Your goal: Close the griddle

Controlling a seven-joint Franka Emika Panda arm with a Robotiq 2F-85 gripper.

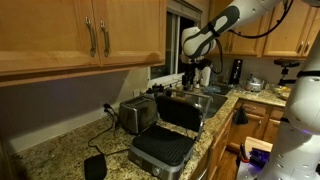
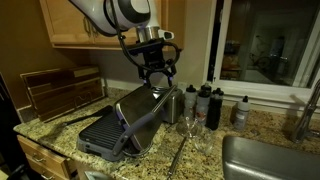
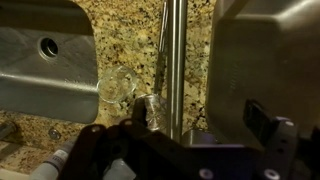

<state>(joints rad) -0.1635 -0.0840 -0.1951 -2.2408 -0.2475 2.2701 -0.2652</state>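
Note:
The gripper moves down onto the lid's long handle bar (image 2: 161,100) next and closes its fingers around it. The handle bar runs below the gripper, between the open fingers.
The griddle (image 1: 165,143) stands open on the granite counter. Its ribbed lower plate (image 2: 103,133) lies flat and its steel lid (image 2: 146,108) is tilted up. My gripper (image 2: 158,82) hangs just above the lid's top edge, also seen in an exterior view (image 1: 190,76). In the wrist view the jaws (image 3: 200,120) are open, with the lid's brushed-steel back (image 3: 265,50) and its long handle bar (image 3: 175,60) below and between the fingers. I cannot tell whether a finger touches the lid.
A silver toaster (image 1: 135,115) stands behind the griddle, and a small black pad (image 1: 95,167) lies near it. Dark bottles (image 2: 206,105) and a glass (image 2: 188,125) stand beside the lid. A steel sink (image 2: 265,160) is close by. Wooden cabinets (image 1: 80,30) hang overhead.

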